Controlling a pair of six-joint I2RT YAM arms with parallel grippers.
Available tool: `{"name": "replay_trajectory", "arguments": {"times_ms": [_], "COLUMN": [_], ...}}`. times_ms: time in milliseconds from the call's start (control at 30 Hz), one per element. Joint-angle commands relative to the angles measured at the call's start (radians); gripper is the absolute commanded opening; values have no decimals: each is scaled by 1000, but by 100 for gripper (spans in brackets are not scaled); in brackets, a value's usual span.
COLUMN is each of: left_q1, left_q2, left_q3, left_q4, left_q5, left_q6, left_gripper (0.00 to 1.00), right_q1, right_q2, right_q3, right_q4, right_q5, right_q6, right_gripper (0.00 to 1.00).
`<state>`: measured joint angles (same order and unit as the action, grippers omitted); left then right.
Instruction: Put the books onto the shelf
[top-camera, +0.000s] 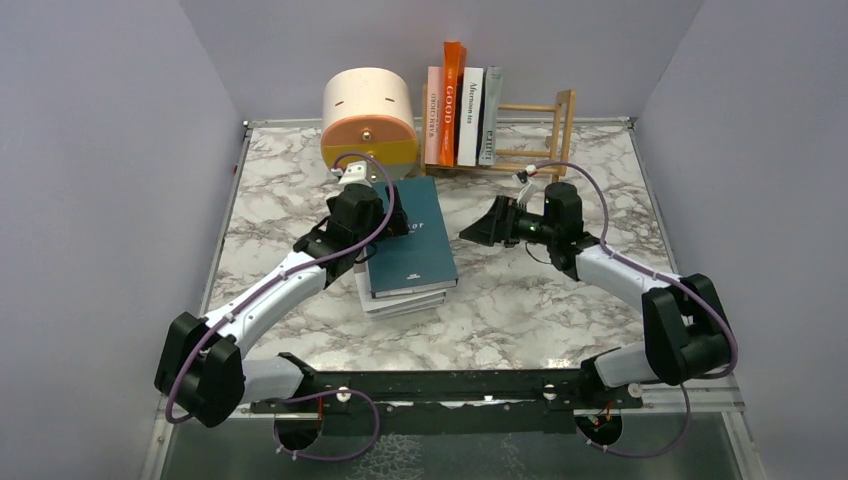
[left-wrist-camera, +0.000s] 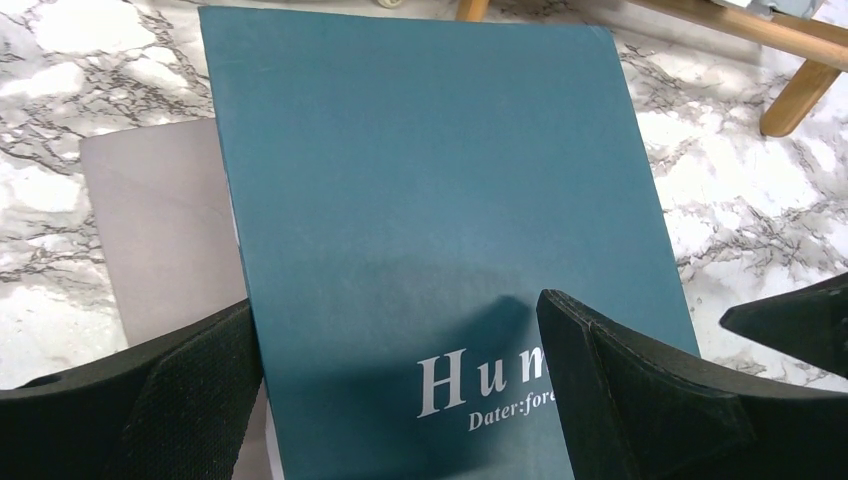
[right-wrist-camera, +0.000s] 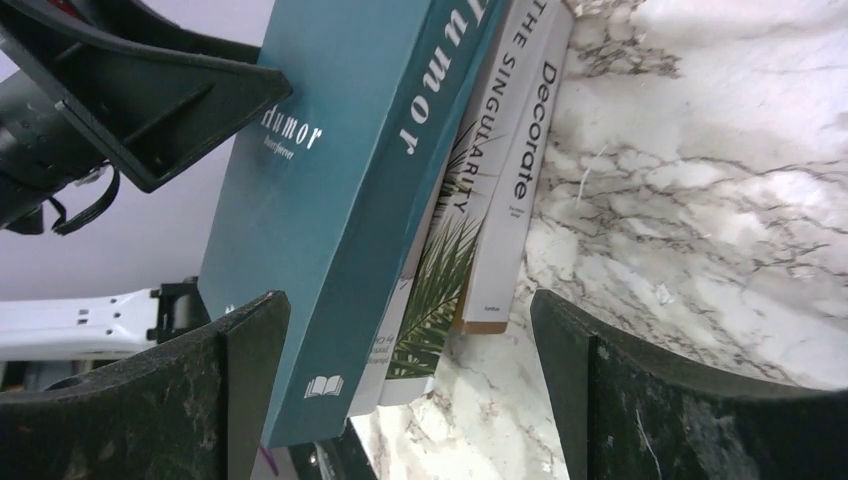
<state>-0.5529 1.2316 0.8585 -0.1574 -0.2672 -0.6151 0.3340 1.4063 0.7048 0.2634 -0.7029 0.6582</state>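
Observation:
The right gripper goes to the left in the top view next and closes on the teal book's spine (top-camera: 449, 248) (right-wrist-camera: 368, 235).
A teal "Humor" book (top-camera: 415, 240) lies on top of a stack of books (top-camera: 400, 302) in the middle of the table, turned slightly askew on it. My left gripper (top-camera: 392, 212) is open over the book's far left part. In the left wrist view the left gripper (left-wrist-camera: 400, 400) has one finger off the teal book's (left-wrist-camera: 430, 200) left edge and the other above its cover. My right gripper (top-camera: 482, 228) is open just right of the stack, facing it. The right gripper (right-wrist-camera: 410, 390) sees the teal book's (right-wrist-camera: 330, 200) spine end. The shelf (top-camera: 545, 130) at the back holds several upright books (top-camera: 460, 110).
A round cream, orange and yellow drawer box (top-camera: 368, 118) stands left of the shelf. Under the teal book lie a grey book (left-wrist-camera: 160, 220), a plant-cover book (right-wrist-camera: 440, 290) and a "Decorate" book (right-wrist-camera: 515, 200). The shelf's right half has open slats.

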Motion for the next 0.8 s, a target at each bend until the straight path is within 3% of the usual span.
{"name": "replay_trajectory", "arguments": {"times_ms": [0, 767], "left_q1": [-15, -105], "left_q2": [18, 108], "left_q3": [38, 89], "left_q4": [54, 87], "left_q5": [38, 14], "left_q6": [-6, -18], "left_gripper": [99, 99], "right_q1": [2, 94], "right_q2": [40, 202], "right_q3": [-35, -79], "right_q4": [165, 487], "right_q5": [-122, -202], "right_q6": [77, 267], "right_gripper": [89, 89]}}
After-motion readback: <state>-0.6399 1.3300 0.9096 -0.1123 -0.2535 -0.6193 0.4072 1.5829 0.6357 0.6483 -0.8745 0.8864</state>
